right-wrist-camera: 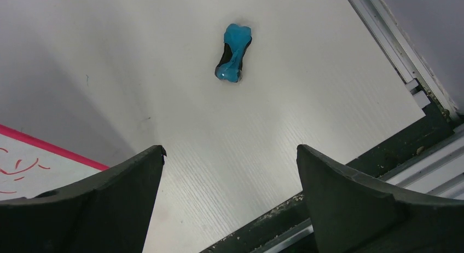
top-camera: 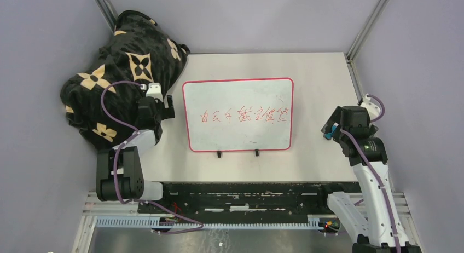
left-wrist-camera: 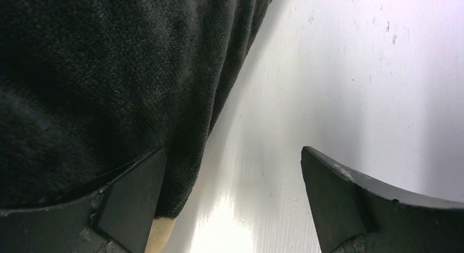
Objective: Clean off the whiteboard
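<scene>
Next, my right gripper lowers toward the tabletop and closes around the narrow middle of the blue and black object, as its open fingers are still high above it.
The whiteboard [top-camera: 238, 115] stands propped up at a slant in the middle of the table, with a red-pink rim, a line of red writing across its middle and two black feet on its near edge. Its corner shows in the right wrist view [right-wrist-camera: 22, 161]. My left gripper [top-camera: 166, 108] is open and empty just left of the board, at the edge of a black cloth [top-camera: 123, 72] with tan flowers. In the left wrist view the gripper [left-wrist-camera: 232, 176] has its left finger against the cloth [left-wrist-camera: 109, 72]. My right gripper [top-camera: 330, 128] is open and empty right of the board, above bare table [right-wrist-camera: 230, 165].
A small blue and black object [right-wrist-camera: 233, 52] lies on the table beyond my right fingers; it also shows in the top view [top-camera: 327, 136]. Grey walls and metal posts close in the table. A dark rail [top-camera: 235, 193] runs along the near edge.
</scene>
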You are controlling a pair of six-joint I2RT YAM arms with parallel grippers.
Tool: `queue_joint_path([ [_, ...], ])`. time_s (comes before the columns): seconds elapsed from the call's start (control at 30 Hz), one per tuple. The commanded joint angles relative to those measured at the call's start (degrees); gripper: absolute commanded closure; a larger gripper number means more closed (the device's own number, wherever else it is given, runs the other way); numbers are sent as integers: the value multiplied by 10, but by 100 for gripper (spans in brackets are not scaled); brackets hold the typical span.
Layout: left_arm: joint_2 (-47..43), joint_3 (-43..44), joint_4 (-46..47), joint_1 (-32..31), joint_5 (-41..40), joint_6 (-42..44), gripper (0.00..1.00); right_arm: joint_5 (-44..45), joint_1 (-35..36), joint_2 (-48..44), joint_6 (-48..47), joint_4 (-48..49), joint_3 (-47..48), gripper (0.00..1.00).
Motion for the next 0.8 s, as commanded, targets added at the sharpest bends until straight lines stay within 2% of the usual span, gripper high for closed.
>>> queue_joint_path([
  [0.0, -35, 20, -23, 5, 6, -9, 1, 14, 1, 2, 7, 19, 5, 1],
  [0.13, -52, 24, -42, 4, 11, -4, 1, 42, 1, 27, 16, 24, 17, 0],
  [0.23, -61, 27, -61, 4, 12, -3, 1, 45, -2, 114, 13, 4, 51, 0],
  [0.4, -83, 13, -71, 5, 17, 1, 1, -19, -42, 267, 9, -10, 105, 0],
  [0.53, -92, 15, -90, 5, 33, -5, 1, -49, -83, 314, 5, 14, 115, 7],
  [0.77, -74, 55, -131, 4, 34, 13, 1, -41, -96, 402, -8, 11, 134, 9],
])
